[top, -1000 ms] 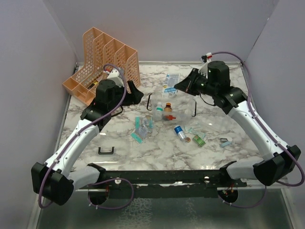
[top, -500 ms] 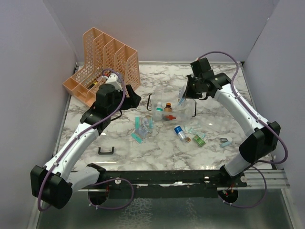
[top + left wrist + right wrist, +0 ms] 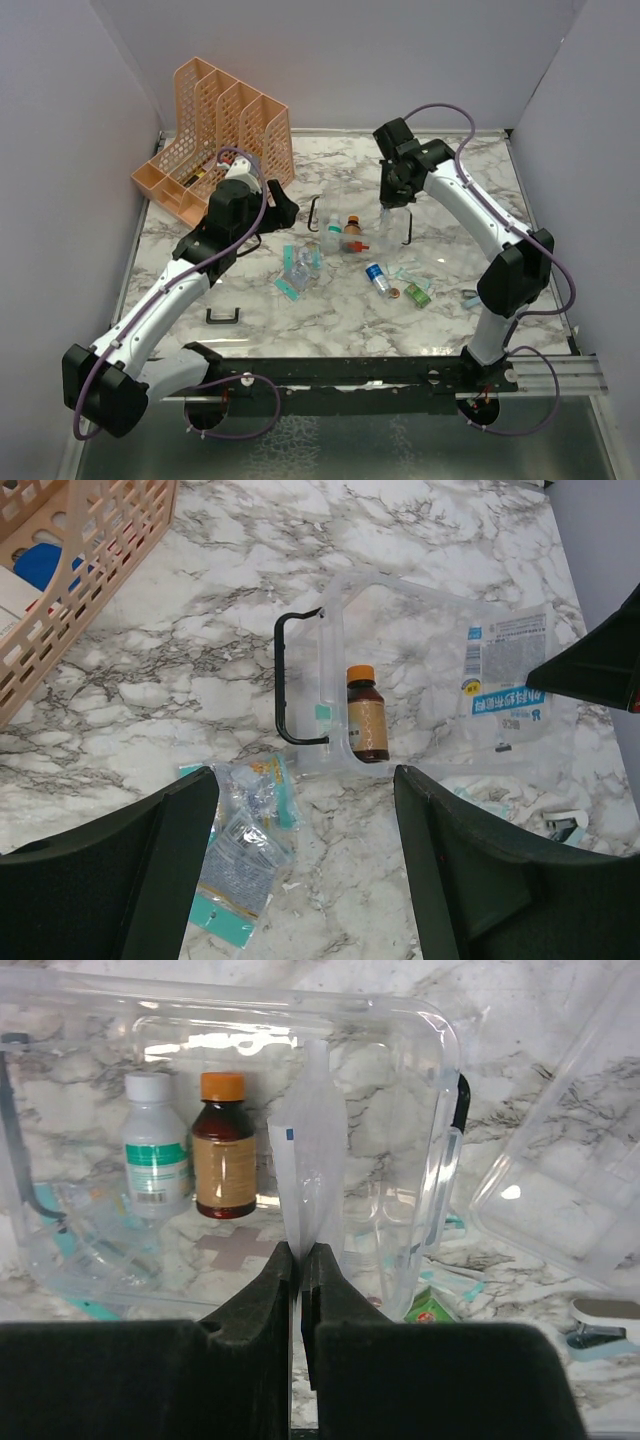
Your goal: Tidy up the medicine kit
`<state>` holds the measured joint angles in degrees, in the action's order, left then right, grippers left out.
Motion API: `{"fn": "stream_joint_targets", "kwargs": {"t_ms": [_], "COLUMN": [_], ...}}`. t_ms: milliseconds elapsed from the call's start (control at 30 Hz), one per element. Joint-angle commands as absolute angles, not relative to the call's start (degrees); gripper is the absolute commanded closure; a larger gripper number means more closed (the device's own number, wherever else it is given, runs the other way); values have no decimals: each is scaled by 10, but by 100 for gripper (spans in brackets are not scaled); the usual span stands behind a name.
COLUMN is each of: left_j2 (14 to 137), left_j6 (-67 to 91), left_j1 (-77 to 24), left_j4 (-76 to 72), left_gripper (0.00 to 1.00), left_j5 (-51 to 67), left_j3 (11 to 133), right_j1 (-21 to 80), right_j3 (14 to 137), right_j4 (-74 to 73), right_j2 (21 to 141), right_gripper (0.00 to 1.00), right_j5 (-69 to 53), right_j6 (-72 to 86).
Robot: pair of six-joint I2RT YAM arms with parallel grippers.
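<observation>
The space on the kit's bottom beside the brown bottle is still empty, so my right gripper should lower the hanging flat white packet into it next.
The medicine kit [image 3: 385, 238] is a clear box lying open mid-table, with a black handle [image 3: 285, 680] on its left end. Inside stand a brown bottle with an orange cap [image 3: 222, 1150] and a white bottle [image 3: 155, 1150]. My right gripper [image 3: 300, 1250] is shut on a flat white packet [image 3: 312, 1160], which hangs upright over the kit's right half [image 3: 440, 1050]. In the top view that gripper [image 3: 388, 205] points down at the box. My left gripper [image 3: 305, 780] is open and holds nothing; it hovers left of the kit [image 3: 278, 203]. The see-through lid [image 3: 570, 1180] lies to the right.
The orange mesh rack [image 3: 215, 130] stands at the back left. Teal-edged sachets [image 3: 235, 850] lie in front of the kit. A blue-capped vial [image 3: 377, 275], a green box [image 3: 417, 293] and a small clip [image 3: 473, 296] sit front right. A loose black handle [image 3: 222, 317] lies front left.
My right arm has mainly moved down, lowering the white packet over the kit. The left gripper has edged slightly toward the front and stays open.
</observation>
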<state>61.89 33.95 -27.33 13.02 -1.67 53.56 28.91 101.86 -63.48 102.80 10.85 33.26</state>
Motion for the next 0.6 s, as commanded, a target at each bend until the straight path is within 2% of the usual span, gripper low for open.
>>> {"fn": "stream_joint_targets", "kwargs": {"t_ms": [0, 200, 300, 567], "left_j2": [602, 606, 608, 613], "left_j6": [339, 329, 327, 323], "left_j1": [-283, -295, -298, -301], "left_j4": [139, 144, 142, 140], "left_gripper": [26, 26, 26, 26], "left_j5": [-54, -72, -76, -78], "left_j3": [527, 534, 533, 528], "right_j1": [310, 317, 317, 317], "right_j3": [1040, 1043, 1040, 1056], "right_j4": [-691, -697, -685, -679], "right_j2": [1049, 1077, 1092, 1134], "right_gripper": [99, 98, 94, 91], "right_j5": [211, 221, 212, 266], "right_j6": [368, 387, 383, 396]}}
